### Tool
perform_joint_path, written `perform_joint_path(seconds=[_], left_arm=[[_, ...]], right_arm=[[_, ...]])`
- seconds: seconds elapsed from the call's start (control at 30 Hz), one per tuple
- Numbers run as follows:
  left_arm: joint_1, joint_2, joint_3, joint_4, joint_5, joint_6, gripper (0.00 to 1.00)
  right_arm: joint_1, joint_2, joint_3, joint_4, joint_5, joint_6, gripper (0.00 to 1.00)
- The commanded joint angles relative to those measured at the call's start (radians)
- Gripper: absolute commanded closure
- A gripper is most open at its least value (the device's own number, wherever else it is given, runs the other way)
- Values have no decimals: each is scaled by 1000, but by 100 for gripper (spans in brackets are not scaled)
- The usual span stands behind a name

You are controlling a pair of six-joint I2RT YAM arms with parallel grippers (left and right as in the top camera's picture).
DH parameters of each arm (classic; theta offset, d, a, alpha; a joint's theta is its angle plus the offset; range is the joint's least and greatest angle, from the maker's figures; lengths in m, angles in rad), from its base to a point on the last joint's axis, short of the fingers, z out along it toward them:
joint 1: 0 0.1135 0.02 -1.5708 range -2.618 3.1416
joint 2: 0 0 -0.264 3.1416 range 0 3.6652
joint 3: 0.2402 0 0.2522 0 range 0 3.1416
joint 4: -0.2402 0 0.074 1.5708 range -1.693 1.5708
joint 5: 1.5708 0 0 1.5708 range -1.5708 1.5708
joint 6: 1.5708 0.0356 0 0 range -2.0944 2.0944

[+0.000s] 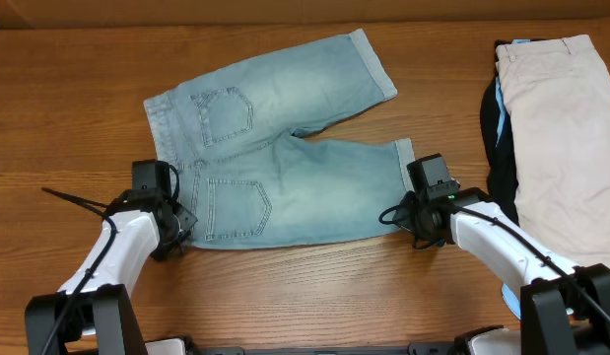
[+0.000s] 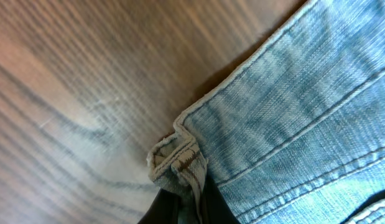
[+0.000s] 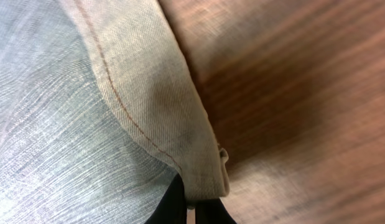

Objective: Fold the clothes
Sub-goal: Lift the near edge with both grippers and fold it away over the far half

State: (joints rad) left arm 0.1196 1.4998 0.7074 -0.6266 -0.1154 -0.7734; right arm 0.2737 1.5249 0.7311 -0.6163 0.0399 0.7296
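The shorts still lie spread open, so next I need to lift my left gripper, fold the near corner of the waistband over onto the waistband's far corner (image 1: 155, 107) and let go of it there.
Faded light-blue denim shorts (image 1: 275, 148) lie flat on the wooden table, back pockets up, waistband to the left and cuffed legs to the right. My left gripper (image 1: 174, 232) is shut on the waistband's near corner, seen in the left wrist view (image 2: 180, 163). My right gripper (image 1: 411, 222) is shut on the near leg's cuffed hem, seen in the right wrist view (image 3: 198, 180). Beige shorts (image 1: 566, 128) lie at the right on top of a black garment (image 1: 498, 138), with a sky-blue edge (image 1: 500, 94) showing.
The wooden table (image 1: 78, 118) runs left of the shorts. A black cable loops out from the left arm. The pile of garments sits close to the right arm.
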Motion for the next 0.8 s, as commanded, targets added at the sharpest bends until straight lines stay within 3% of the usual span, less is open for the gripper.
perform_joint_path(seconds=[0.0,0.1,0.4,0.77], left_arm=[[5,37,77,-145,-10,154,96],[5,37,256,-352,13,267,96],[2,34,701,-864,16,273,96],[-12,-263,670,-1000,90,265,96]], right_arm=[[-24,-49,67,-90,44,7,96],[-46,-133,192,-239,40,-21,96],[-105,-325,591,-514,36,-150,96],[-105,-453,656,-715,34,-171,96]])
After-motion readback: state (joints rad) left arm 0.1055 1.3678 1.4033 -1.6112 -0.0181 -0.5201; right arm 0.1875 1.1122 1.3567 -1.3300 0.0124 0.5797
